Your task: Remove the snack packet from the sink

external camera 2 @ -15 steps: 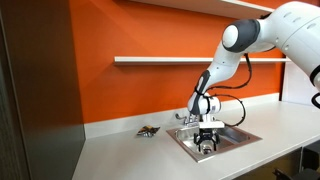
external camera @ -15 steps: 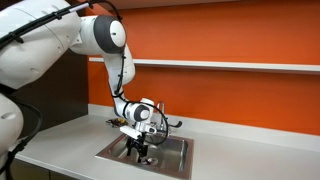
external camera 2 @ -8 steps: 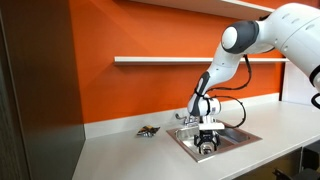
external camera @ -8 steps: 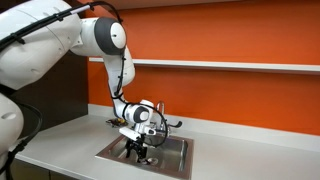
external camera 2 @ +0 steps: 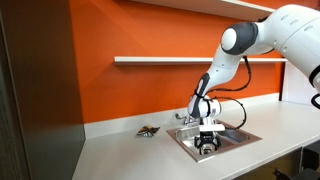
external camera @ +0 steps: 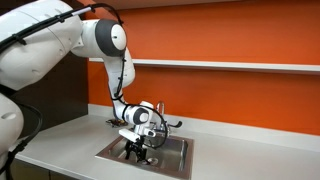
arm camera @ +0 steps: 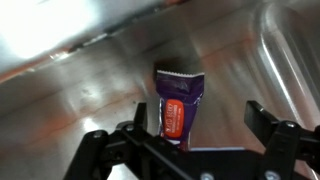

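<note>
I need to lower my gripper toward the bottom of the sink next and move it toward the left in the wrist view, because the purple snack packet (arm camera: pixel 177 114) is closer to the finger on that side.
A purple snack packet (arm camera: pixel 178 103) with an orange label lies on the steel floor of the sink (arm camera: pixel 80 90). In the wrist view my gripper (arm camera: pixel 200 122) is open, its two black fingers spread wide, and the packet's near end lies between them, close to the left finger. In both exterior views the gripper (external camera: pixel 137 150) (external camera 2: pixel 207 143) is lowered into the sink (external camera: pixel 170 165) (external camera 2: pixel 233 135); the packet is hidden there by the gripper.
The sink is set in a light counter (external camera: pixel 70 140) against an orange wall with a shelf (external camera 2: pixel 160 60). A faucet (external camera: pixel 172 124) stands behind the sink. A small dark packet (external camera 2: pixel 148 131) lies on the counter beside the sink.
</note>
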You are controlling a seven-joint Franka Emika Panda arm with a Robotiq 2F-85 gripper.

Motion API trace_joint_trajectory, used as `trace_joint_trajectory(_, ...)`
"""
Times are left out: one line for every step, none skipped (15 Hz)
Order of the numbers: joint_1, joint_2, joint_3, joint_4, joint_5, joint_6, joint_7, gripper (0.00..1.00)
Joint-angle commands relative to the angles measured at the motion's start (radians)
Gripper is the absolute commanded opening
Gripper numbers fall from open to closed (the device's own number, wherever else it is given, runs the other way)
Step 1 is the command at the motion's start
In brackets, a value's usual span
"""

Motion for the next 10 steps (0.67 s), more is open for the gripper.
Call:
trace_joint_trajectory(-0.003,0.012,0.002,0.01,0.01,0.0,0.024,1.0)
trace_joint_trajectory(-0.005,0.016,0.003,0.012,0.011,-0.001,0.024,1.0)
trace_joint_trajectory(-0.007,0.019,0.003,0.014,0.013,-0.001,0.025,1.0)
trace_joint_trajectory(-0.007,0.023,0.002,0.016,0.013,-0.002,0.027,1.0)
trace_joint_trajectory(-0.009,0.025,0.0,0.018,0.013,-0.002,0.029,1.0)
trace_joint_trajectory(-0.01,0.027,0.0,0.02,0.014,-0.002,0.03,1.0)
trace_joint_trajectory(-0.013,0.028,0.0,0.022,0.015,-0.002,0.031,1.0)
trace_joint_trajectory(-0.015,0.028,-0.001,0.023,0.015,-0.002,0.031,1.0)
trace_joint_trajectory(-0.016,0.028,-0.003,0.025,0.015,-0.001,0.033,1.0)
trace_joint_trajectory(-0.018,0.029,-0.004,0.028,0.015,0.001,0.032,1.0)
